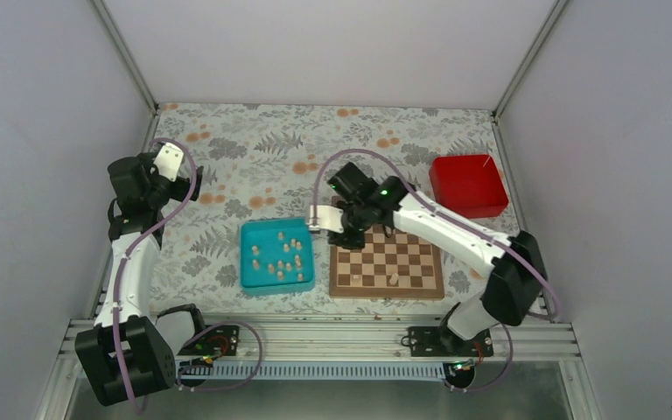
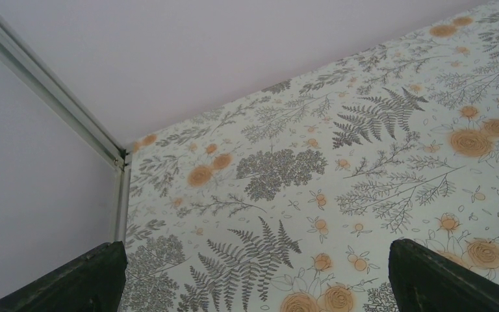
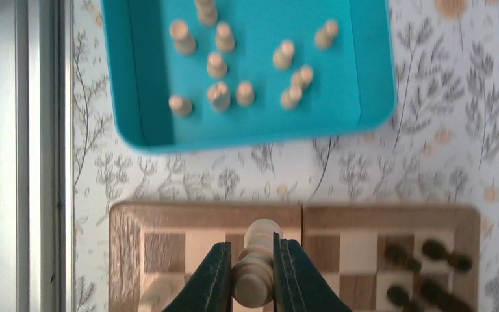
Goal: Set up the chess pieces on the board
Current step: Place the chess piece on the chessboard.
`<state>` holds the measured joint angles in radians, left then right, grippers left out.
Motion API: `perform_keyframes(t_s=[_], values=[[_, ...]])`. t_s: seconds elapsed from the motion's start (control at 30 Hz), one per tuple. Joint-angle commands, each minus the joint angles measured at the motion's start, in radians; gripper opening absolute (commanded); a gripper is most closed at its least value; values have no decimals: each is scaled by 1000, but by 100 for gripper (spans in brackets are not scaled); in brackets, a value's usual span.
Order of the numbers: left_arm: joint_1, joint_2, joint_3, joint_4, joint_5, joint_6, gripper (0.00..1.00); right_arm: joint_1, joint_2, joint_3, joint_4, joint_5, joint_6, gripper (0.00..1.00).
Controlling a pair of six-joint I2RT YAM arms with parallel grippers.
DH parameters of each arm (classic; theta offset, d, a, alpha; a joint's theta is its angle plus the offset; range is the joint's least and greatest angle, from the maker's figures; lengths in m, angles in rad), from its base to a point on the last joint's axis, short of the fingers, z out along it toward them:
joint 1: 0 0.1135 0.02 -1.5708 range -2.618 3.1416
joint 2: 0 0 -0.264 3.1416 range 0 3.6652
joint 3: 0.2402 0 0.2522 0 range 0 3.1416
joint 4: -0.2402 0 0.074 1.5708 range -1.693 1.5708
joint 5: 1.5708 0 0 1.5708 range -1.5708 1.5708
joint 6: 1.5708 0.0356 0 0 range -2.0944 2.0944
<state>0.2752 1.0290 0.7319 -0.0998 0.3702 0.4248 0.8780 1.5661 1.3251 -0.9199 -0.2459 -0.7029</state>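
Note:
The empty pale square between standing pieces is below the right gripper, to its right in the top view, so next the right gripper will move back and down to release.
The board [image 1: 387, 267] lies right of the teal tray [image 1: 277, 255], which holds several pale chess pieces [image 1: 287, 261]. My right gripper [image 1: 347, 234] hangs over the middle of the board's left side. In the right wrist view it [image 3: 253, 276] is shut on a pale chess piece [image 3: 257, 260] above the board's [image 3: 201, 218] left edge. Another pale piece [image 1: 394, 280] stands on the board near its front edge. Dark chessmen [image 3: 422, 257] stand at the right in the right wrist view. My left gripper [image 1: 166, 162] is open and empty, far left over the cloth; its fingers [image 2: 71, 283] show wide apart.
A red box [image 1: 466, 185] stands at the far right of the flowered cloth. White walls with metal posts close in the table on three sides. The tray [image 3: 364, 97] lies just beyond the board in the right wrist view.

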Motion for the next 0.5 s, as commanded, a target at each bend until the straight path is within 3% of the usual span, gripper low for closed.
perform_keyframes(t_s=[0.0, 0.47], values=[[7, -2, 4, 8, -2, -16, 100, -45, -125, -124, -2, -4, 29, 4], [7, 3, 6, 6, -11, -15, 100, -131, -345, -390, -31, 34, 58, 4]])
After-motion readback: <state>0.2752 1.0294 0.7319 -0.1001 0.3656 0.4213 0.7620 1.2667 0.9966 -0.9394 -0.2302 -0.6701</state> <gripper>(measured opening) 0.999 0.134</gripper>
